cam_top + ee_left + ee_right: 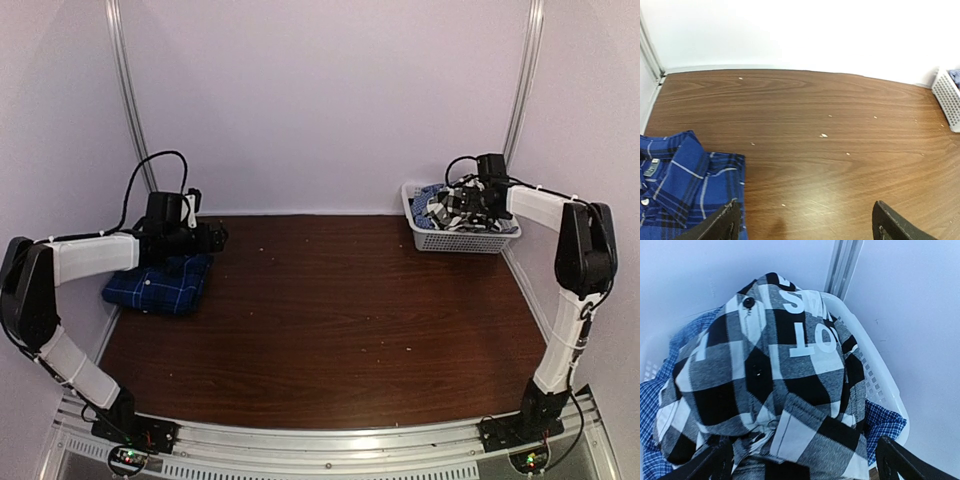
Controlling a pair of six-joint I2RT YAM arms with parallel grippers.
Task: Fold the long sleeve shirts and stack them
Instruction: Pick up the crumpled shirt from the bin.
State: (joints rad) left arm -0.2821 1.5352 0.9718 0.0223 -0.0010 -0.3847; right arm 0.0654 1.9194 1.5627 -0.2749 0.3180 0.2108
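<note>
The checked shirt's folded-over flap (825, 435) lies uppermost between my right gripper's open fingers, just below the gripper, so it will lower them onto the flap next and close.
The dark blue-and-black plaid shirt (160, 285) lies folded at the table's left side, collar and buttons showing in the left wrist view (675, 185). My left gripper (205, 240) hovers over its right edge, open, with only bare wood between the fingers (805, 227). The black-and-white checked shirt with white lettering (775, 380) is crumpled on top of the white basket (460, 240) at the back right. My right gripper (480, 205) hangs just above that shirt (455, 208), open, its fingertips either side of the cloth (805, 465).
A blue fine-checked cloth (885, 425) lies under the checked shirt inside the basket (875, 375). The basket (947, 97) stands against the back wall near the right rail. Small crumbs dot the brown table (340, 300).
</note>
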